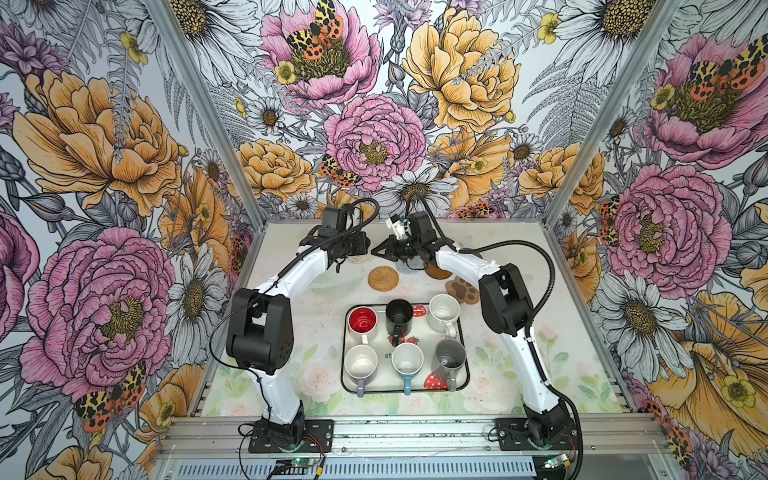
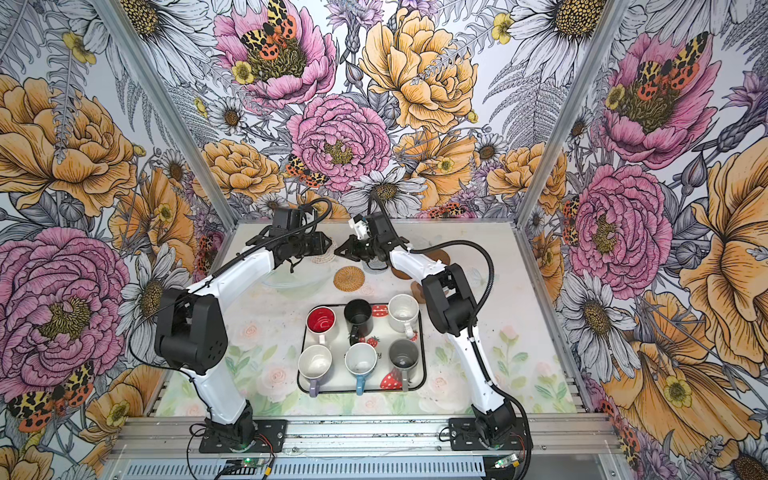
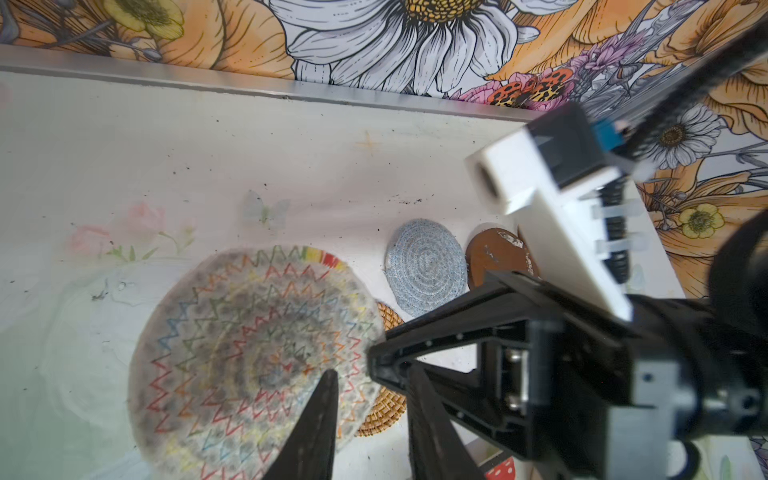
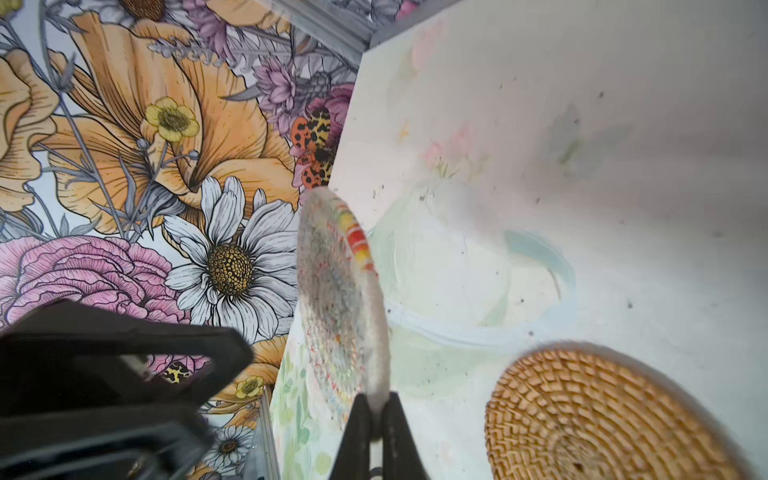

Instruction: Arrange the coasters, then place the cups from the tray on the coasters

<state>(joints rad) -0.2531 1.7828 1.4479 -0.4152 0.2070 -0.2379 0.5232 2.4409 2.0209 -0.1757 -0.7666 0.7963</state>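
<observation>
I will move my right gripper down and back toward the bare tabletop [image 1: 337, 279] beside the rattan coaster and let go of the white zigzag-patterned coaster there, because that spot is empty.
My right gripper [image 4: 377, 401] is shut on the rim of the white zigzag-patterned coaster [image 4: 340, 311], which is held roughly flat above the table's far middle. My left gripper [image 3: 372, 371] is open right beside it, facing the coaster's [image 3: 249, 353] flat side and holding nothing. In both top views the two grippers [image 1: 372, 251] [image 1: 365, 245] meet tip to tip. The rattan coaster [image 1: 383, 278] lies just in front of them. The grey spiral coaster [image 3: 426, 268], a brown disc [image 1: 438, 273] and the paw coaster [image 1: 463, 288] lie to the right. Several cups, among them the red-inside one [image 1: 362, 320] and the black one [image 1: 399, 316], stand on the tray [image 1: 384, 384].
The back wall rail [image 3: 291, 89] runs close behind the grippers. My right forearm [image 1: 461, 259] hangs over the brown and paw coasters. The tray sits mid-table, nearer the front, between the two arm bases.
</observation>
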